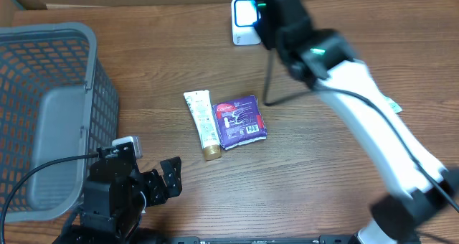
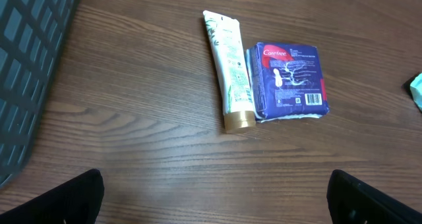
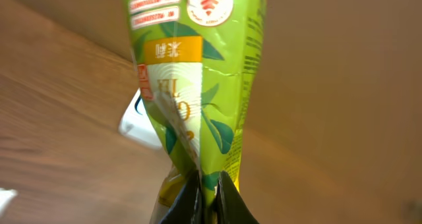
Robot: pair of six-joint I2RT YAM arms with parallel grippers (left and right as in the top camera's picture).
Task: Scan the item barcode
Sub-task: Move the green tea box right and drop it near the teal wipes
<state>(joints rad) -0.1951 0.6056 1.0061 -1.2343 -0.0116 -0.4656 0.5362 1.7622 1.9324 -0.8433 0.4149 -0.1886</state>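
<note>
I will lower my right gripper back toward the small pale item [image 1: 393, 105], to its right in the overhead view, and release the packet clear of the scanner.
A green tea-leaf packet [image 3: 198, 72] hangs pinched by its edge in my right gripper [image 3: 209, 192], which is shut on it. Just behind the packet shows a corner of the white scanner [image 3: 134, 124]. From overhead the scanner [image 1: 245, 18] stands at the table's far edge with its blue-lit face glowing, and the right arm's wrist [image 1: 283, 18] is right next to it, hiding the packet. My left gripper [image 1: 156, 183] is held well above the table at the front left, open and holding nothing; its dark fingertips [image 2: 79, 196] stand far apart over bare wood.
A cream tube with a gold cap [image 1: 201, 124] and a purple Carefree pack [image 1: 240, 122] lie side by side mid-table, both also in the left wrist view. A grey mesh basket [image 1: 90, 72] fills the left side. A small pale item [image 1: 393, 106] peeks out beside the right arm.
</note>
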